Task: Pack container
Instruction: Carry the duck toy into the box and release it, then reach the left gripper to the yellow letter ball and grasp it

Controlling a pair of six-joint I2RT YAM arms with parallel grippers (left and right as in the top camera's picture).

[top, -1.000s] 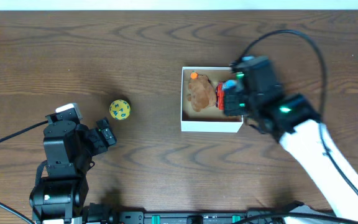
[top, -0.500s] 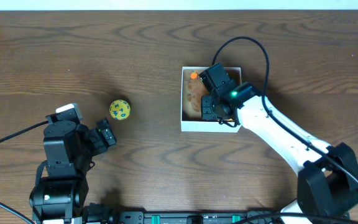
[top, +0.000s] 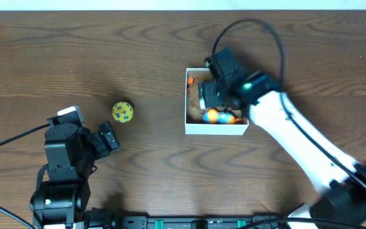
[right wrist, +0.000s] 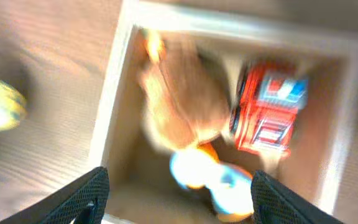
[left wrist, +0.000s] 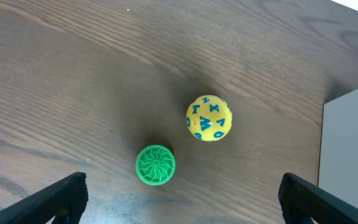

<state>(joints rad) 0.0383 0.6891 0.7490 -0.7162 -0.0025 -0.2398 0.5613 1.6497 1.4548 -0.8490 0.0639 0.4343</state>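
Next, my left gripper moves outward and lowers its open fingers around the yellow ball (top: 122, 112) (left wrist: 209, 118) to close on it, since the ball still sits outside the container.
The container (top: 215, 129) is a white-walled square box at mid table. Inside lie a brown plush (right wrist: 179, 106), a red toy truck (right wrist: 266, 115) and a blue and orange toy (top: 218, 116), which is blurred in the right wrist view. My right gripper (top: 208, 95) hovers over the box, open (right wrist: 179, 196), with nothing between its fingers; the blue and orange toy (right wrist: 210, 180) lies below them. My left gripper (top: 110, 138) rests at the front left, open wide (left wrist: 182, 202) and empty.
A yellow ball with blue letters (top: 122, 112) sits left of the container, just beyond the left gripper. In the left wrist view a green ribbed disc (left wrist: 155, 164) lies near that ball (left wrist: 209, 118), and the container's outer wall (left wrist: 353, 155) shows at the right edge.
The right gripper moved from the box's right side to over it, opened, and the blue and orange toy now lies inside. The left arm has not moved.
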